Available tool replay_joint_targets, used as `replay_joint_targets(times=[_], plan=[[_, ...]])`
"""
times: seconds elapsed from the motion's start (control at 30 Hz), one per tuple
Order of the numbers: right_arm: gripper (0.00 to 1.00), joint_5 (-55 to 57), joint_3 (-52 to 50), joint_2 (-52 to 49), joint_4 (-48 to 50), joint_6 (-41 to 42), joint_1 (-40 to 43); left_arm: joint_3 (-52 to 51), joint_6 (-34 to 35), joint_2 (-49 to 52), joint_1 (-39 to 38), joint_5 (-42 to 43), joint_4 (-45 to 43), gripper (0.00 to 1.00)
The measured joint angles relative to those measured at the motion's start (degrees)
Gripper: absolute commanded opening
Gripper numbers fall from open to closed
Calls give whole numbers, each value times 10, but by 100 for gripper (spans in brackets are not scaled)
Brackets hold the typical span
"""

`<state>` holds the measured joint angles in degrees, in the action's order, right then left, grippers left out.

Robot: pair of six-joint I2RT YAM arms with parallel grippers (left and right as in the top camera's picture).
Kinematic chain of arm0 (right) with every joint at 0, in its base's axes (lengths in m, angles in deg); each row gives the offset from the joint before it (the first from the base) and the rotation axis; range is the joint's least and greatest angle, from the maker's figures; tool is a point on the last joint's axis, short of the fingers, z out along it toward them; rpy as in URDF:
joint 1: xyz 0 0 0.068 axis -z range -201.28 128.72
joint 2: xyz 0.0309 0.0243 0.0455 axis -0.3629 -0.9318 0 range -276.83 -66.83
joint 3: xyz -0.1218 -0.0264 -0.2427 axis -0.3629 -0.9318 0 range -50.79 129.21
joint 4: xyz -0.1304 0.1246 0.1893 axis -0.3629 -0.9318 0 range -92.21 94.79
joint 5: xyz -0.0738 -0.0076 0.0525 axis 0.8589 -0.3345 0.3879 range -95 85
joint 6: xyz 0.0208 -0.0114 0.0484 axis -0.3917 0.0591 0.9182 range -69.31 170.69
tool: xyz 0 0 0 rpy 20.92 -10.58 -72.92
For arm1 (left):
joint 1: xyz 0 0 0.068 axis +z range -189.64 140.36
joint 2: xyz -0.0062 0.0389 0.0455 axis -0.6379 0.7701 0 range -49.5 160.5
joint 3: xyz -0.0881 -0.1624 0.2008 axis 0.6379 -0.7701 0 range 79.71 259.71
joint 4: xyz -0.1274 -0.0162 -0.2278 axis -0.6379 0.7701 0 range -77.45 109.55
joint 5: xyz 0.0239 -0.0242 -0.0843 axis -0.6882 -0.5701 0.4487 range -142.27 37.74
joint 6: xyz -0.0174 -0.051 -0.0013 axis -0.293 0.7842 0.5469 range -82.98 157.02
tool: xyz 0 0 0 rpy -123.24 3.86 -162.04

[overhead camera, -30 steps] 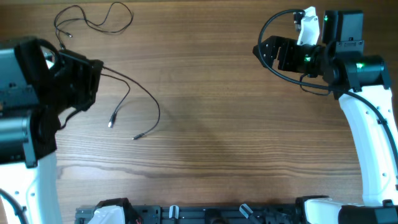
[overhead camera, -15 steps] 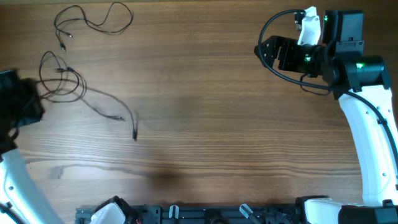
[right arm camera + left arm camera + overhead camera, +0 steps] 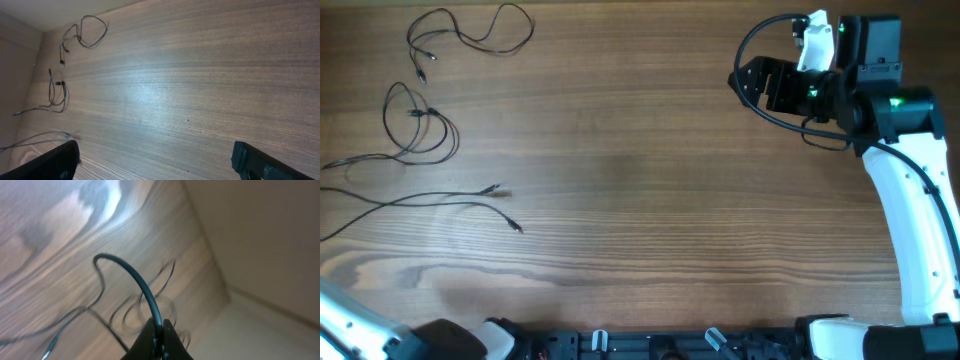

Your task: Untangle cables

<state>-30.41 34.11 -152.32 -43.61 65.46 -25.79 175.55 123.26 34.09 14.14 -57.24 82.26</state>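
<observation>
The left gripper moves down next to the bare tabletop [image 3: 332, 254] beside the brown panel below it and releases the third cable there, clear of the looped cable [image 3: 418, 128].
Thin black cables lie at the table's left. One loose cable [image 3: 470, 35] is at the far left corner. A looped cable [image 3: 418, 128] lies below it, and two long strands [image 3: 430, 197] run off the left edge. My left gripper [image 3: 159, 341] is shut on a black cable [image 3: 131, 273] that arcs up from its jaws; the gripper itself is outside the overhead view. My right gripper [image 3: 748, 82] is open and empty, high at the far right, away from the cables. The right wrist view shows its spread fingers [image 3: 160, 162] and the cables [image 3: 56, 94] far off.
Part of the left arm [image 3: 355, 325] shows at the bottom left corner. The right arm [image 3: 910, 200] stands along the right side, with its own black lead [image 3: 770, 115] looping under the wrist. A black rail [image 3: 650, 343] runs along the front edge.
My left arm has swung off the left edge of the overhead view, pulling its cable with it. The strands now stretch leftwards and their ends have slid left. The right arm has not moved.
</observation>
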Motion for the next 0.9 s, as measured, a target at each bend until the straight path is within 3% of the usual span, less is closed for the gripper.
replay_joint_targets(times=[0.2, 0.37, 0.57, 0.9], plan=[[100, 0, 0, -23, 6, 0, 0, 0, 3, 82, 3, -131, -52, 4], [100, 0, 0, -27, 9, 0, 0, 0, -7, 150, 3, -188, -78, 4], [100, 0, 0, -27, 10, 0, 0, -1, -147, 241, 3, -205, -192, 4], [100, 0, 0, -27, 11, 15, 0, -1, -288, 321, 2, -207, -265, 4]])
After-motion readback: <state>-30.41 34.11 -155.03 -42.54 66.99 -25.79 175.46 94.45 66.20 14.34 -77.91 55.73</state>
